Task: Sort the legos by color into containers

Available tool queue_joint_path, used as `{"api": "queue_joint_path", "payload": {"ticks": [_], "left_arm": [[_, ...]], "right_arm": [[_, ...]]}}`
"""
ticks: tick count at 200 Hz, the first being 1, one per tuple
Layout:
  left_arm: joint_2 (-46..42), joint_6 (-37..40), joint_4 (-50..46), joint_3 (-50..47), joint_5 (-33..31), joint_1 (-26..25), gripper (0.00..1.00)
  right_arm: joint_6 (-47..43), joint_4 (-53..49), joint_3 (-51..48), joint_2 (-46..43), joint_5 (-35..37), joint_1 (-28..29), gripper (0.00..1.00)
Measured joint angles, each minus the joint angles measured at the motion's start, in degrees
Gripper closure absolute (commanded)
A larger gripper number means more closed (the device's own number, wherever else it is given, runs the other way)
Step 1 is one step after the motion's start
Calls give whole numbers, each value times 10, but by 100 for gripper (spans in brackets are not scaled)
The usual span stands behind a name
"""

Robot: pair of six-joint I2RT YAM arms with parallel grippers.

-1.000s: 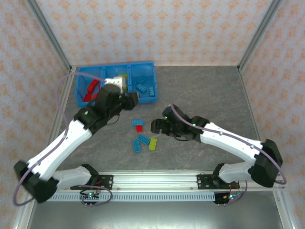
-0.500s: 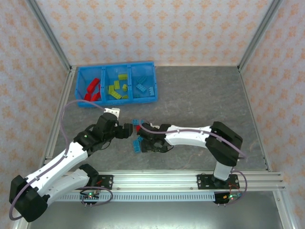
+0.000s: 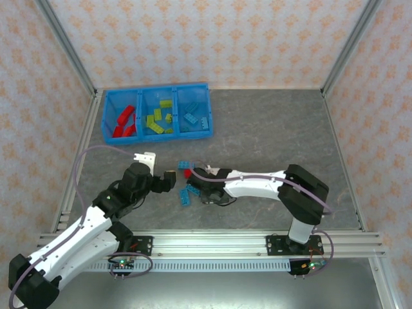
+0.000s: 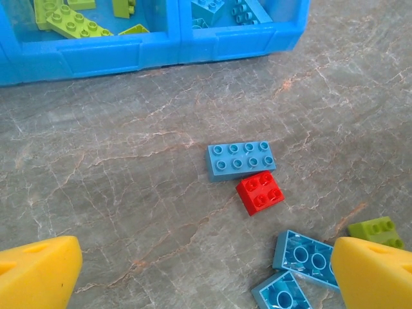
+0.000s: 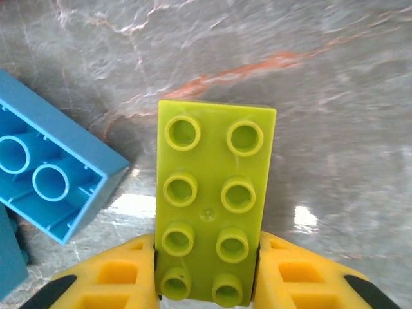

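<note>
Legos of the same color lie inside the bin's middle section (image 3: 159, 117), so the robot's right gripper should rise next, carry the yellow-green lego outward over it and release it there.
My right gripper (image 5: 206, 270) is shut on a yellow-green lego (image 5: 209, 199), which lies studs up on the table with a yellow finger (image 5: 116, 273) at each long side. An upturned light blue lego (image 5: 51, 174) lies just left of it. My left gripper (image 4: 206, 277) hangs open over the table, with a blue lego (image 4: 241, 159) and a small red lego (image 4: 260, 192) ahead of it. Two upturned blue legos (image 4: 309, 257) lie by its right finger (image 4: 373, 270). The blue bin (image 3: 103, 129) holds red legos (image 3: 122, 121), yellow-green legos (image 3: 159, 117) and blue legos (image 3: 193, 116), one color per compartment.
Only the right gripper is over the loose pile at mid-table, the left gripper (image 3: 168, 180) over bare table to its left. Metal frame posts and patterned walls enclose the grey table (image 3: 277, 129). Open tabletop stretches to the right and behind.
My left arm pulled back from the bin toward the near edge and stopped by the loose legos. My right gripper swung left to the yellow-green lego and shut on it.
</note>
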Motion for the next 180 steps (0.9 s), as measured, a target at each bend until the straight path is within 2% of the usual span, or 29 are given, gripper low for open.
{"api": "queue_joint_path", "payload": {"ticks": [23,55,79,102,123,154,180], "left_arm": [[-19,5,18,-13,28,0,0],[-56,15,88,-49,152,0,0],[-92,28,112,-66,214,0,0],[-136,38,115,-70,224,0,0],[-184,35,94,-71,143,0,0],[-234,3,14,-70,-67,0,0],[-272,-7,-19,-76,-147,0,0]], "right_arm": [[0,-4,-11,-45,31,0,75],[-52,21,-11,-113,56,-5,77],[-112,56,26,-116,22,-46,79],[-166,72,118,-71,-16,-88,80],[-211,90,227,-7,-56,-105,79],[-269,100,377,100,-91,-118,80],[-316,85,540,225,-80,-126,79]]}}
